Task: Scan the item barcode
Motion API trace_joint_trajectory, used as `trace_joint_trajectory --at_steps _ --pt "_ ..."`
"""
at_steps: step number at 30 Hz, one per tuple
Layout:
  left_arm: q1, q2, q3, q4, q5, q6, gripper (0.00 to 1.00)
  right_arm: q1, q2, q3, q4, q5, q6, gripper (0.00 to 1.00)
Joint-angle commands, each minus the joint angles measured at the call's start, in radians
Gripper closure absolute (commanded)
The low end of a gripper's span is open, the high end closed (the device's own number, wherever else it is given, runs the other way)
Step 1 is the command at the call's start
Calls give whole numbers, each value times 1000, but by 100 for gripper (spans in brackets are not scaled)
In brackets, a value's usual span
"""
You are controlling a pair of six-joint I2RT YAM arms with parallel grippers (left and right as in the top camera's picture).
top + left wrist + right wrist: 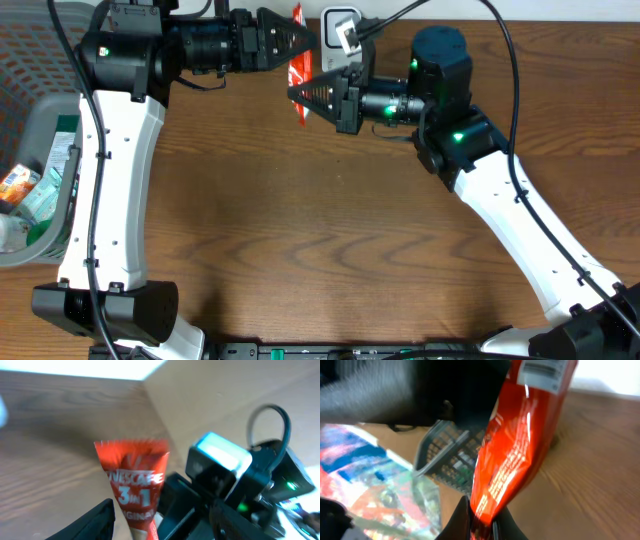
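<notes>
My right gripper should next move back and down onto bare tabletop, which lies below it and to its right in the overhead view, and release the sachet (298, 62) there.
The item is a red Nescafe 3-in-1 sachet (298, 62), held in the air at the back of the table between the two arms. My right gripper (306, 95) is shut on its lower end; in the right wrist view the fingertips (463, 519) pinch the sachet (520, 445), whose white barcode label (540, 370) is at its far end. My left gripper (300, 40) is open, and its fingers (95, 522) stand either side of the sachet (135, 485) without touching it. A white scanner (340, 28) sits just behind.
A grey bin (45, 110) with several packets stands at the left edge, and a brown woven basket (30, 50) is behind it. The bright face of the right wrist's camera box (220, 455) and the right arm's black body (270, 480) fill the right of the left wrist view.
</notes>
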Motion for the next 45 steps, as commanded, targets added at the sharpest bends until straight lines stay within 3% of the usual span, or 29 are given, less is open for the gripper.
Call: trace_joint_trajectory --at_steps 1,5,10,18,21,27,34,35,38,40,45 --pt "2 2 -2 5 -198 20 38 -42 0 8 -92 128 -69 99" --pt "4 2 -2 4 -305 20 37 -87 -8 16 -313 322 -107 99" --pt "4 2 -2 -24 -434 20 37 -134 -11 84 -719 708 -177 99" --pt "4 2 -2 -92 -547 21 37 -144 26 74 -1148 1175 -115 99" --pt "4 2 -2 -111 -593 21 37 -158 56 39 -1172 1192 -112 99" --pt "4 2 -2 -132 -645 21 37 -194 123 -92 -1050 1188 -114 99" --pt "4 2 -2 -130 -645 32 37 -203 190 -201 -893 1113 -234 98" --pt "4 2 -2 -131 -645 37 37 -203 196 -206 -885 1113 -233 95" --pt "4 2 -2 -132 -645 39 37 -203 204 -211 -881 1113 -237 11" --pt "4 2 -2 -132 -645 40 37 -203 201 -192 -899 1100 -270 1" --pt "4 2 -2 -145 -681 54 37 -220 196 -7 -1062 1023 -285 1"
